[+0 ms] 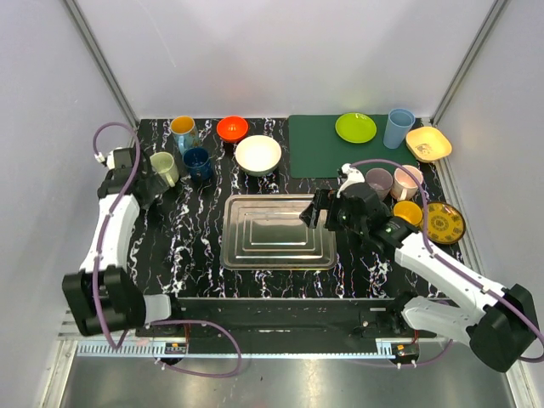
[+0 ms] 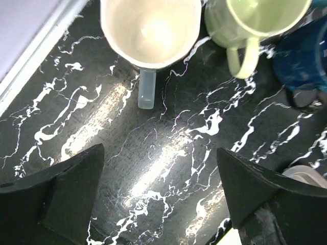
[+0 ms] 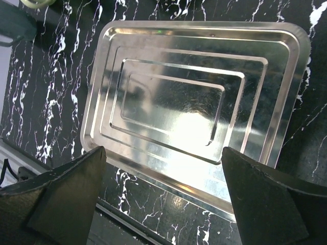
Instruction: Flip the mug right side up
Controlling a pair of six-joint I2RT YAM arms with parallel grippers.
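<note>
The cream mug's grey handle [image 2: 146,90] is below my left gripper and slim enough to fit between my fingers. I will next move down toward the mug and put my fingers on both sides of that handle.
A pale green mug [image 1: 166,167] stands mouth up at the left of the black marble table. It also shows in the left wrist view [image 2: 255,18], beside a cream mug [image 2: 150,30] and a dark blue mug [image 2: 304,56], both mouth up. My left gripper [image 1: 151,184] is open and empty just beside the green mug; the left wrist view shows my left gripper [image 2: 161,196] over bare table. A mauve mug [image 1: 378,180] at the right shows an open mouth. My right gripper [image 1: 313,212] is open and empty over the steel tray [image 3: 153,61], as the right wrist view of the gripper [image 3: 163,196] shows.
The steel tray [image 1: 246,255] lies mid-table. An orange bowl [image 1: 231,127] and a white bowl [image 1: 257,155] sit at the back. A green mat [image 1: 314,157] holds a green plate [image 1: 355,127] and a blue cup [image 1: 398,127]. A pink mug [image 1: 408,180], a yellow cup [image 1: 408,212] and a patterned plate [image 1: 444,223] crowd the right.
</note>
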